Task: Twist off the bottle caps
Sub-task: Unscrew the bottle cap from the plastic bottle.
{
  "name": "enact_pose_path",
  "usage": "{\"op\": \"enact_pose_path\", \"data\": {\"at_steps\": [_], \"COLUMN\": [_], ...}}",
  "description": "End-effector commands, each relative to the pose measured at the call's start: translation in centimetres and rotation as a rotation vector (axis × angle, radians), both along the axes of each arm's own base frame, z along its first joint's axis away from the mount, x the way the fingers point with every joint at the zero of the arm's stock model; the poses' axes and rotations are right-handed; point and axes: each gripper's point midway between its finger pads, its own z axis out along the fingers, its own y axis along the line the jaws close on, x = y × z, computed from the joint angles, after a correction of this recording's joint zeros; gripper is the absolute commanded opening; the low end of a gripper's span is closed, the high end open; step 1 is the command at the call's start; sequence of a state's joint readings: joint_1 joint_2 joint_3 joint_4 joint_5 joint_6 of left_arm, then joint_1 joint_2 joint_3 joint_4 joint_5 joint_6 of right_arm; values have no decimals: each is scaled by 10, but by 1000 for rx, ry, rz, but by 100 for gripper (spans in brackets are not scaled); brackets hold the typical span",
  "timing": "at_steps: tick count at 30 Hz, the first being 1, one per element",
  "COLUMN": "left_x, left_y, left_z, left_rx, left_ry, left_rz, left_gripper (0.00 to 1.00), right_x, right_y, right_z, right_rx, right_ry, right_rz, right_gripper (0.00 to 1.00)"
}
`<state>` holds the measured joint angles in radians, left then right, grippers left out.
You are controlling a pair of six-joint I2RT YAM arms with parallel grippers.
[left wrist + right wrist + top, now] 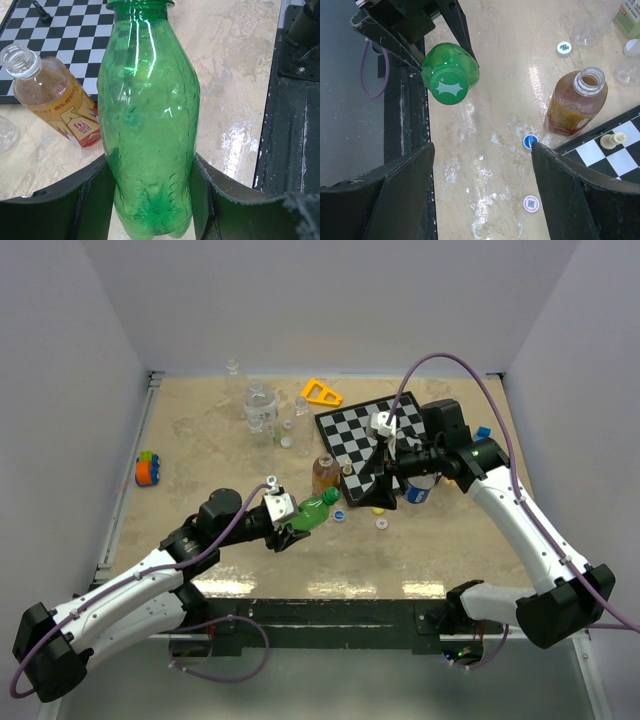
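My right gripper goes to the left in the top view around the sides of the green cap (331,497) next. The cap points toward my open fingers across a gap.
My left gripper (288,523) (152,195) is shut on the lower body of the green bottle (313,513) (150,115), holding it tilted above the table. Its green cap (449,86) (331,497) sits on the neck and points toward my right gripper (380,478) (482,160). That gripper is open, holds nothing, and hangs a short way from the cap. The amber bottle (324,473) (577,102) stands uncapped by the chessboard. A blue cap (339,516) (530,141), a white cap (381,523) (531,203) and a yellow cap (378,509) lie loose on the table.
A chessboard (370,435) with a pale chess piece (612,140) lies under the right arm. A blue-labelled bottle (418,490) stands beside it. Clear bottles (260,408), a yellow triangle (320,392) and another white cap (563,48) are further back. A colourful toy (148,469) sits far left.
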<state>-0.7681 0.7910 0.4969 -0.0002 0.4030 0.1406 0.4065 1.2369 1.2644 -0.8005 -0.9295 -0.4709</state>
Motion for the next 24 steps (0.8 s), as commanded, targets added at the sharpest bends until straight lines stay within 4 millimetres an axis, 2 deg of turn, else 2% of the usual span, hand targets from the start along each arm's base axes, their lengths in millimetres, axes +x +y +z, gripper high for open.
{"op": "enact_pose_path", "data": {"at_steps": [1,24], "left_x": [4,4], "left_y": [-4,-5], "left_z": [11,9], "left_rx": [-45,-39], "left_ry": [-26,-22], "left_rz": [6,4], "left_gripper": [0,0], "right_x": [-1,-2], "right_y": [1,16], "right_z": [18,11], "right_rx": [25,12], "right_ry": [-22,56], "right_rz": [1,29], "right_gripper": [82,81]}}
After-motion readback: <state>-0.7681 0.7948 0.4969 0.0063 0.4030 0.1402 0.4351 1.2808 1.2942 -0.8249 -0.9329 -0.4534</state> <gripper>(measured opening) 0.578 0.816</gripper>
